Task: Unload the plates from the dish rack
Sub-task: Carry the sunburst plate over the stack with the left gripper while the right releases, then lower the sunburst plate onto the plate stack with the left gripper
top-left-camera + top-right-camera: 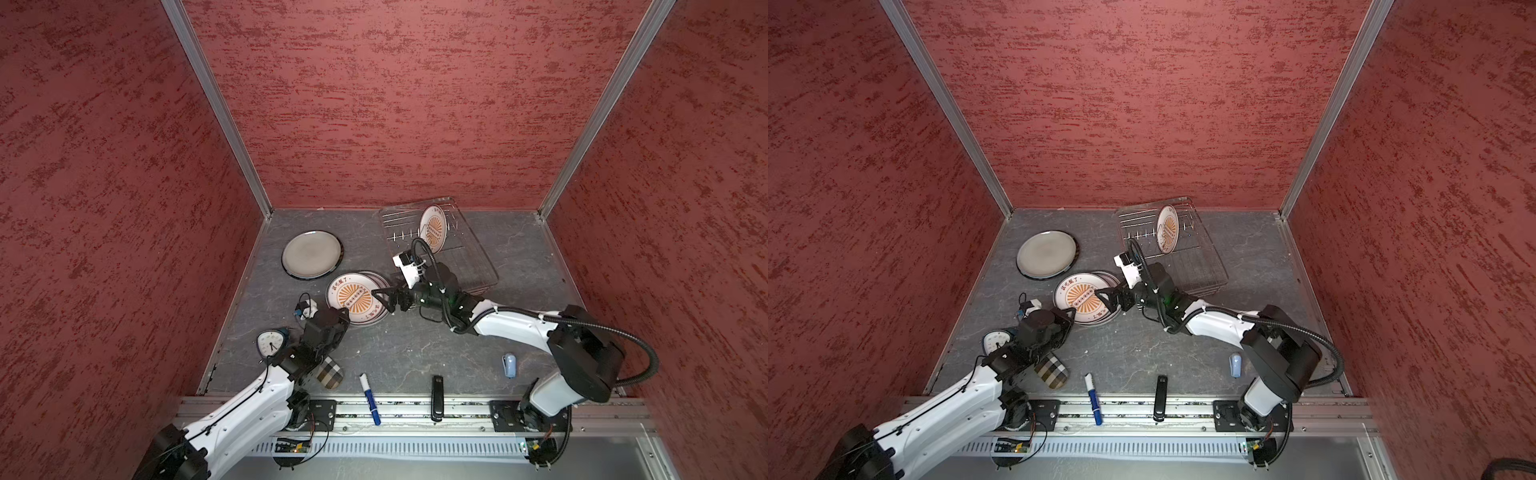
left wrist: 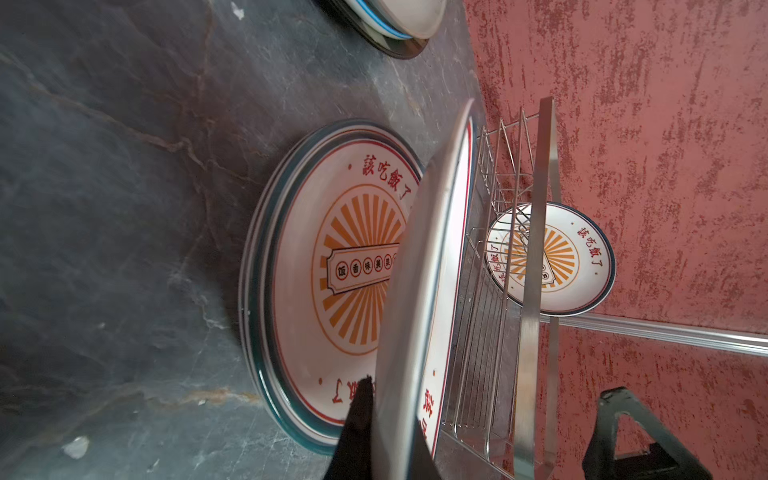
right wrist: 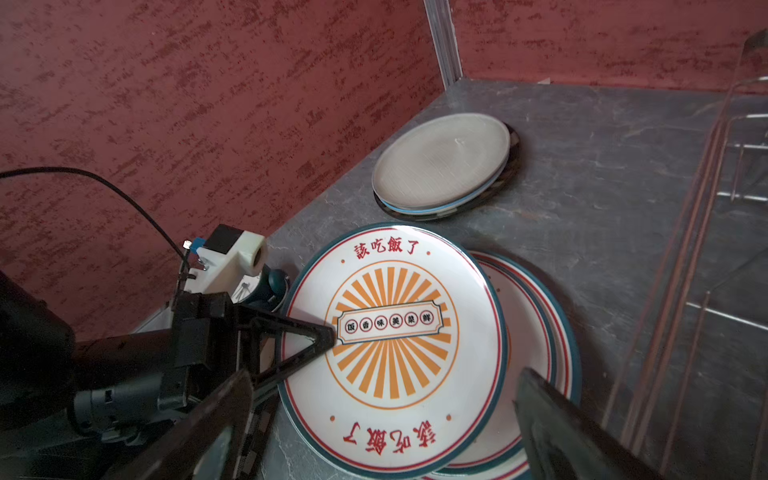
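My left gripper and its tilted plate are above the stack of like plates. My left gripper needs to lower the held rim of its plate down toward that stack and release.
My left gripper (image 2: 388, 432) is shut on the rim of a sunburst plate (image 2: 428, 270), which it holds tilted just above a stack of like plates (image 2: 299, 291) on the table. In both top views that plate (image 1: 355, 297) (image 1: 1081, 297) covers the stack, with the left gripper (image 1: 345, 312) at its near edge. My right gripper (image 1: 382, 300) (image 3: 384, 374) stands open at the plate's right edge, holding nothing. One sunburst plate (image 1: 433, 228) (image 1: 1168, 228) stands upright between the prongs of the dish rack (image 1: 469, 266) (image 1: 1202, 266). A grey plate (image 1: 311, 253) tops another stack at the back left.
A teal clock (image 1: 272, 343) and a checkered pouch (image 1: 328, 374) lie beside the left arm. Along the front edge lie a blue marker (image 1: 370, 399), a black stapler (image 1: 437, 397) and a pale blue object (image 1: 509, 365). Red walls enclose three sides.
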You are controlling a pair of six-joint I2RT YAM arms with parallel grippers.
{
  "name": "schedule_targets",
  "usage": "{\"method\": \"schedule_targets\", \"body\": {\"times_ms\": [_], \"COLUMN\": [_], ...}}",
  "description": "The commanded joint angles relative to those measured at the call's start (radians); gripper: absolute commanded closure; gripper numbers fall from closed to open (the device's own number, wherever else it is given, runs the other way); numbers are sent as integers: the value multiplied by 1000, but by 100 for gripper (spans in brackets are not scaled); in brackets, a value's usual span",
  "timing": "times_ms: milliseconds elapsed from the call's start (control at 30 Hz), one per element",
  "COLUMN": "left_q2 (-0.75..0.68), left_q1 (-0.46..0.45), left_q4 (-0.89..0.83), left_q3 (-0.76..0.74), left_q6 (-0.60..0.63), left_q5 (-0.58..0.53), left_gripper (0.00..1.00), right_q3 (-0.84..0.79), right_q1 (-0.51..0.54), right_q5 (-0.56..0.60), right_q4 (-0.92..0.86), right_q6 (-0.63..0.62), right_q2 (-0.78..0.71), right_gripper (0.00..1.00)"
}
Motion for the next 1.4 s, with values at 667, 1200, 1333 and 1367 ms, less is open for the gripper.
{"method": "schedule_targets", "body": {"times_ms": [667, 1200, 1333, 1367], "left_q2": [164, 136, 138, 141], "left_q1": [48, 39, 35, 33], "left_q4": [112, 22, 5, 1], "left_q3": [30, 41, 50, 54], "left_q6": [-85, -102, -89, -86], "left_q5": [101, 30, 9, 4], "left_gripper": [99, 53, 42, 41], "right_q3": [69, 38, 23, 15], "right_q1": [49, 56, 57, 57], "right_q5": [162, 138, 177, 177], "right_q4": [-113, -73, -66, -53], "right_q6": [-84, -59, -54, -49], "right_q2": [23, -2, -15, -20], "right_gripper": [2, 2, 3, 3]}}
